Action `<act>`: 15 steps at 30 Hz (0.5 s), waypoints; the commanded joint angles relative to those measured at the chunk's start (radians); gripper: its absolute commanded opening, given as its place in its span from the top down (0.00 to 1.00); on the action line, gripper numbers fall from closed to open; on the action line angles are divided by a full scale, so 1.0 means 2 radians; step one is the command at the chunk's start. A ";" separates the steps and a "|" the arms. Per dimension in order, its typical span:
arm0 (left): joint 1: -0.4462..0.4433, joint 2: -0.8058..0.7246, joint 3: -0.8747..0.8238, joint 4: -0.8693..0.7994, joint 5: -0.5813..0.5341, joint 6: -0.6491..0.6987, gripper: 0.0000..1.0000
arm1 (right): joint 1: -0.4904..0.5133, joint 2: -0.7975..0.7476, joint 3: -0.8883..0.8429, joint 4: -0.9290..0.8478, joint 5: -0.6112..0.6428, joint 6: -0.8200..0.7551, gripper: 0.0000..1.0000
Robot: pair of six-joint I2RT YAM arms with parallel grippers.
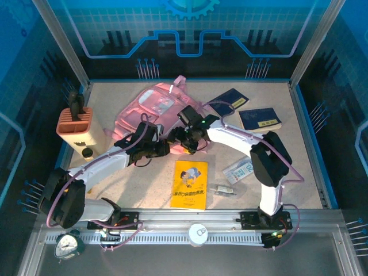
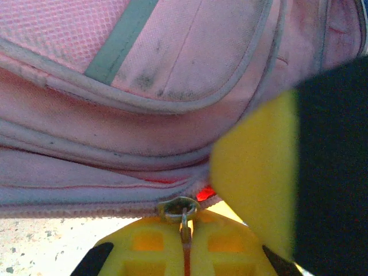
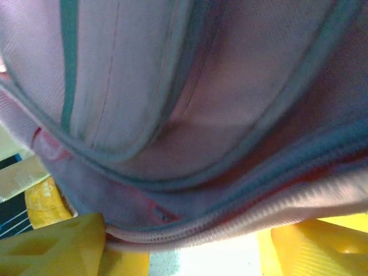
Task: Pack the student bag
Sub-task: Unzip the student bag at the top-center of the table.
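My left gripper moves along the bag's near edge toward the pen holder next, then releases the pull, since the closed seam runs from the gripper that way.
The pink student bag lies at the back left of the table, its near edge towards both arms. My left gripper is at that edge. In the left wrist view its yellow fingers are shut on the metal zip pull under the bag. My right gripper is close beside it on the right. Its yellow fingers stand wide apart, open, with the bag's zip seam running across just above the gap. A yellow finger of the right gripper shows blurred in the left wrist view.
A yellow book lies near the front, with a small packet and a small clip-like item to its right. Two dark blue books lie at the back right. The orange-and-cream pen holder stands at the left. A clock sits past the front rail.
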 commanded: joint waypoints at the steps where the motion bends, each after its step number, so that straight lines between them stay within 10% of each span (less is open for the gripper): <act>1: -0.005 -0.004 0.002 0.030 0.012 0.007 1.00 | 0.002 0.034 0.027 -0.012 0.006 0.002 0.29; 15: 0.015 -0.015 -0.008 -0.034 -0.059 0.039 1.00 | -0.026 0.017 -0.002 -0.018 0.074 -0.028 1.00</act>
